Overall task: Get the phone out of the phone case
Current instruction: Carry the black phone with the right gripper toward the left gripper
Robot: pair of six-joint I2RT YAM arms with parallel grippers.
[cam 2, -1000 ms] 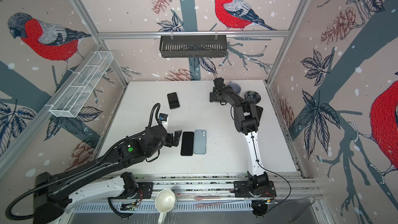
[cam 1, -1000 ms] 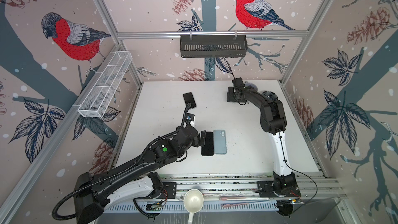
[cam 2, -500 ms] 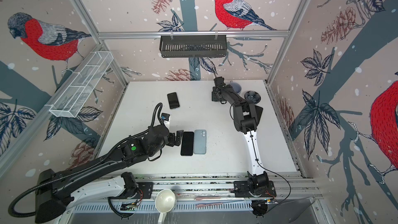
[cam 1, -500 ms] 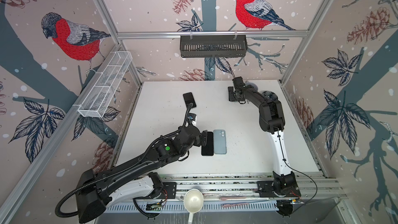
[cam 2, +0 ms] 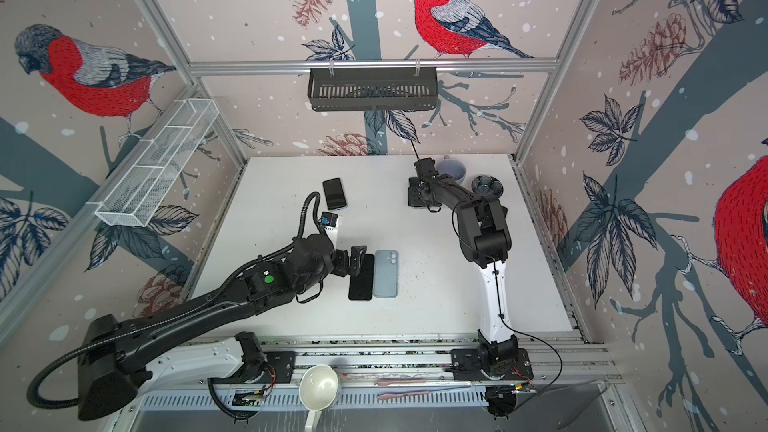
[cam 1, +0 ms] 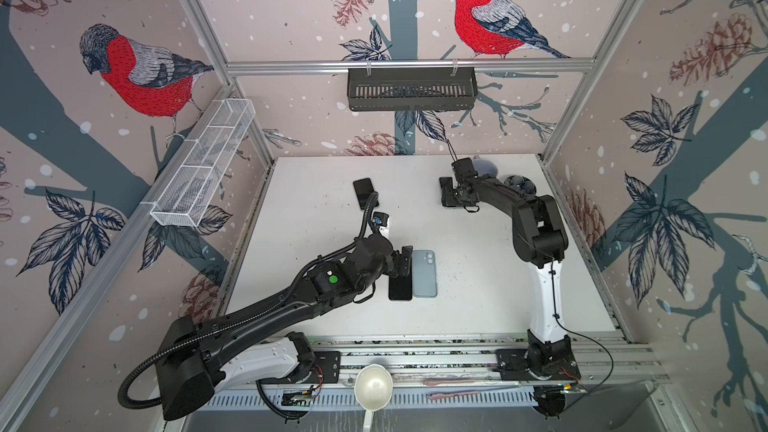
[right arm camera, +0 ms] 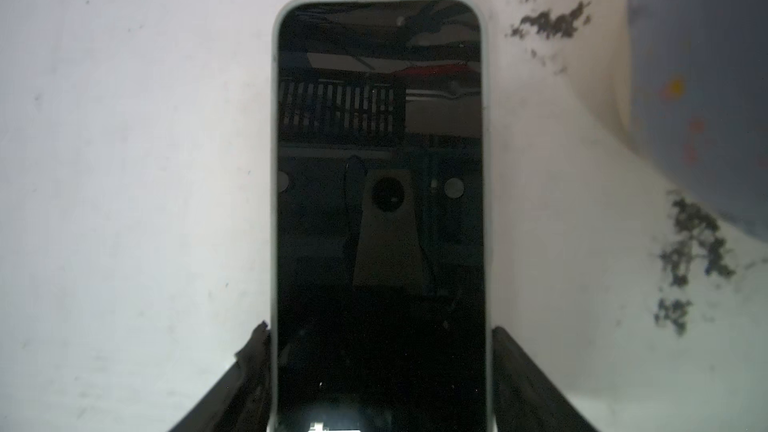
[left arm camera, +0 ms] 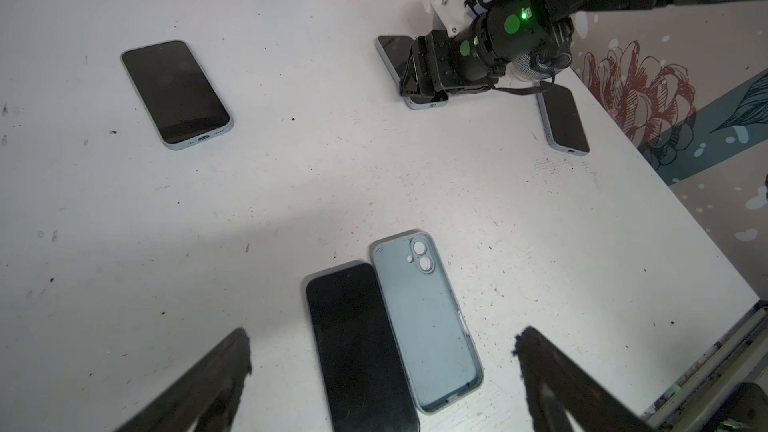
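Note:
My left gripper will go outward, rolling onto its side, to clasp the second phone's nearer long edge [left arm camera: 381, 51] toward its far end, which my right gripper leaves clear.
A bare black phone [cam 1: 401, 286] [cam 2: 360, 280] [left arm camera: 359, 347] lies beside an empty light-blue phone case [cam 1: 424, 274] [cam 2: 385, 274] [left arm camera: 424, 326] mid-table. My left gripper [cam 1: 405, 261] [cam 2: 357, 259] [left arm camera: 382, 338] hovers open over their near ends and holds nothing. At the back, my right gripper [cam 1: 448, 197] [cam 2: 415, 197] [right arm camera: 379, 334] is shut on the long edges of a second phone [right arm camera: 379, 160] [left arm camera: 392, 51]. That phone lies screen up on the table inside its pale case [right arm camera: 274, 160].
Another cased phone [cam 1: 365, 193] [cam 2: 334, 194] [left arm camera: 176, 93] lies back left, and one more [left arm camera: 563, 118] lies by the right arm. A blue mug [cam 2: 453, 170] [right arm camera: 706, 97] and a dark lobed dish [cam 2: 486, 187] stand to the right of the right gripper. A white bowl [cam 1: 373, 386] sits at the front rail.
The left arm has shifted slightly, its gripper staying open over the bare phone and empty case. The right gripper has stayed at the cased phone at the back.

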